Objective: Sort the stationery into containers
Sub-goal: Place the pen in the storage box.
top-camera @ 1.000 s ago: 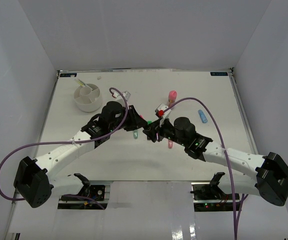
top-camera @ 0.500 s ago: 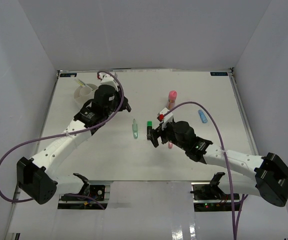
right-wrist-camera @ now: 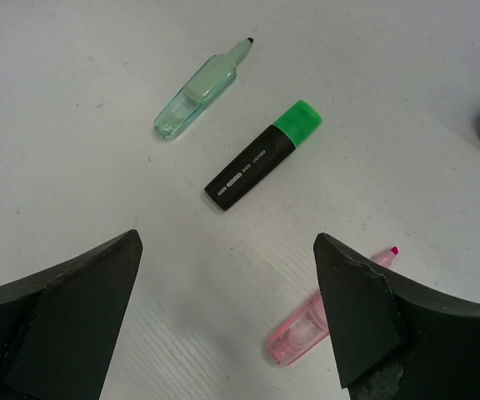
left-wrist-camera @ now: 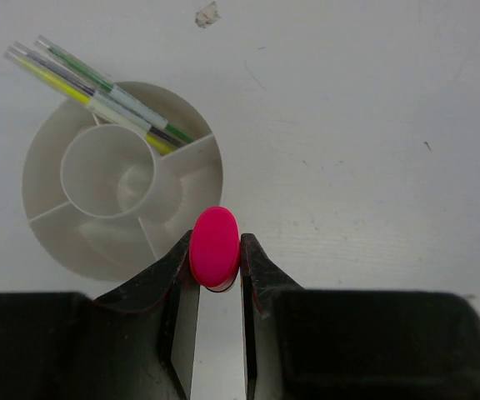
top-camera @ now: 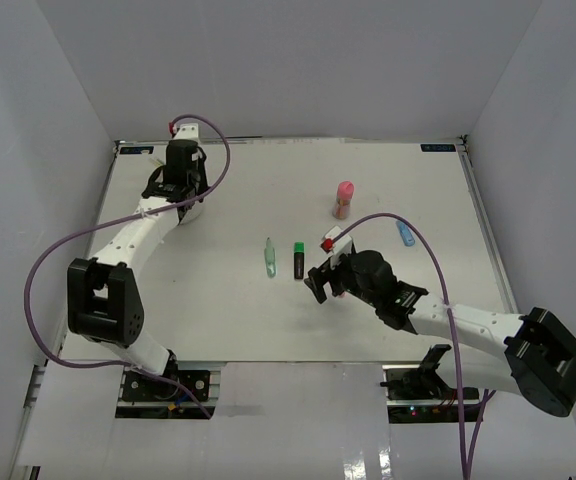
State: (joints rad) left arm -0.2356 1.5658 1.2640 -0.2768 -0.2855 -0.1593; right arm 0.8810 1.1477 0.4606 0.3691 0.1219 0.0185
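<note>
My left gripper shifts left in the wrist view over the cup's empty section beside the pens next, then lowers and releases the marker, since the section lies below.
My left gripper point(left-wrist-camera: 215, 250) is shut on a red-capped marker point(left-wrist-camera: 214, 247), seen end-on, just above the near right rim of the round white organiser cup point(left-wrist-camera: 57, 242). Thin pens point(left-wrist-camera: 98, 96) lie in its far compartment and stick out past the rim. In the top view the left gripper point(top-camera: 180, 185) hides most of the cup. My right gripper point(right-wrist-camera: 227, 250) is open and empty above the table point(top-camera: 320, 278). Ahead of it lie a green-capped black marker point(right-wrist-camera: 261, 156), a pale green marker point(right-wrist-camera: 197, 96) and a pink marker point(right-wrist-camera: 323, 321) by its right finger.
A pink tube point(top-camera: 344, 199) stands at the back right of centre. A blue-capped marker point(top-camera: 405, 233) lies to its right. The green-capped marker point(top-camera: 299, 259) and the pale green marker point(top-camera: 269, 257) lie side by side mid-table. A small pale scrap point(left-wrist-camera: 207, 14) lies beyond the cup.
My left arm has swung from mid-table to the back left over the cup, carrying the red-capped marker. My right gripper has drawn back a little, uncovering the green markers.
</note>
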